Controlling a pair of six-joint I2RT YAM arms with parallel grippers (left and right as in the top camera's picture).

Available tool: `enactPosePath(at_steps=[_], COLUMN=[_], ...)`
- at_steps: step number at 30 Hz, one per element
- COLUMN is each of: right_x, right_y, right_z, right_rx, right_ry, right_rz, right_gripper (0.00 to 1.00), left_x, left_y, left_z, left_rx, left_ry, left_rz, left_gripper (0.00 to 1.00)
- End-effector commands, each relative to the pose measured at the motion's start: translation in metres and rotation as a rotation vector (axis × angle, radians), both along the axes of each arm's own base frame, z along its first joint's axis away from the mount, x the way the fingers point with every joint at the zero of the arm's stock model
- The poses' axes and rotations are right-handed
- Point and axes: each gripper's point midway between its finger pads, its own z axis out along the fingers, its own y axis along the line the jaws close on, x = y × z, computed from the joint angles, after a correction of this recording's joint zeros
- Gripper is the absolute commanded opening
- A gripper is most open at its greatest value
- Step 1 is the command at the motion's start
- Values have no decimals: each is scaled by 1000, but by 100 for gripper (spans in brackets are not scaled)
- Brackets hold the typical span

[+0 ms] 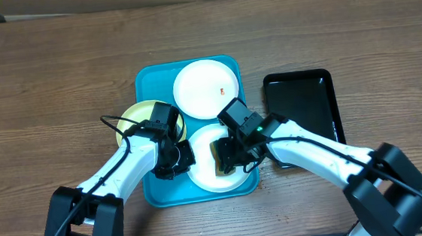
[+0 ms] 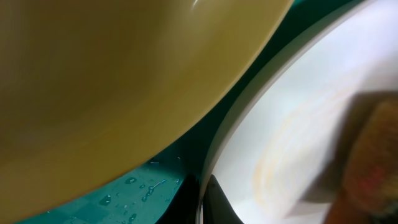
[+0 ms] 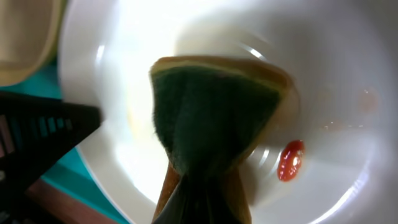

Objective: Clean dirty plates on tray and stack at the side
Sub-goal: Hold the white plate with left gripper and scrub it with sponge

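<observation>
My right gripper should next wipe the red smear, lift across to the glossy black tray (image 1: 300,102), which lies empty, and go down there to let go of the sponge.
The turquoise tray (image 1: 146,84) holds three plates. A white plate (image 1: 207,88) with a small red smear lies at the far end. The yellow-green plate (image 1: 137,115) lies at the left, partly under my left arm. The near white plate (image 1: 204,177) lies at the front. My left gripper (image 1: 175,160) is shut on this plate's left rim, as the left wrist view shows (image 2: 205,199). My right gripper (image 1: 227,153) is shut on a green-and-yellow sponge (image 3: 211,118) and presses it on the near white plate (image 3: 336,74), beside a red smear (image 3: 290,160).
A glossy black tray (image 1: 301,111) lies right of the turquoise tray. Water droplets sit on the tray floor (image 2: 143,193) between the yellow-green plate (image 2: 112,81) and the near white plate (image 2: 298,124). Bare wooden table (image 1: 42,86) surrounds both trays.
</observation>
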Motion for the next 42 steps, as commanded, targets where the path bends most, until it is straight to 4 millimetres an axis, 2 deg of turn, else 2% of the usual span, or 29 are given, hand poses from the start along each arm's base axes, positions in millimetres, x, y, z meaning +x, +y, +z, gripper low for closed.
enactPosePath(at_steps=[1, 4, 9, 14, 19, 28, 33, 37, 42], right_x=[0, 0, -4, 4, 10, 34, 47, 57, 61], right_y=[1, -3, -20, -48, -63, -107, -110, -105, -90], right_z=[-11, -24, -47, -51, -51, -29, -5, 17, 30], right_rx=[-22, -69, -161, -246, -302, -541, -592, -594, -538], right_ry=[6, 8, 91, 131, 121, -21, -68, -88, -88], right_rz=[-3, -6, -122, -293, -347, -391, -358, -347, -250], right_gripper=[4, 4, 4, 4, 4, 4, 4, 4, 4], left_x=[-3, -3, -4, -7, -7, -7, -7, -7, -7], left_y=[6, 6, 8, 15, 15, 15, 15, 15, 15], left_z=[-3, -4, -4, -5, -5, -5, -5, -5, -5], left_rx=[34, 35, 45, 83, 83, 83, 83, 83, 83], left_ry=[12, 14, 21, 29, 28, 29, 28, 28, 27], left_rz=[51, 56, 67, 68, 69, 69, 69, 69, 68], left_gripper=[4, 4, 4, 4, 4, 4, 4, 4, 4])
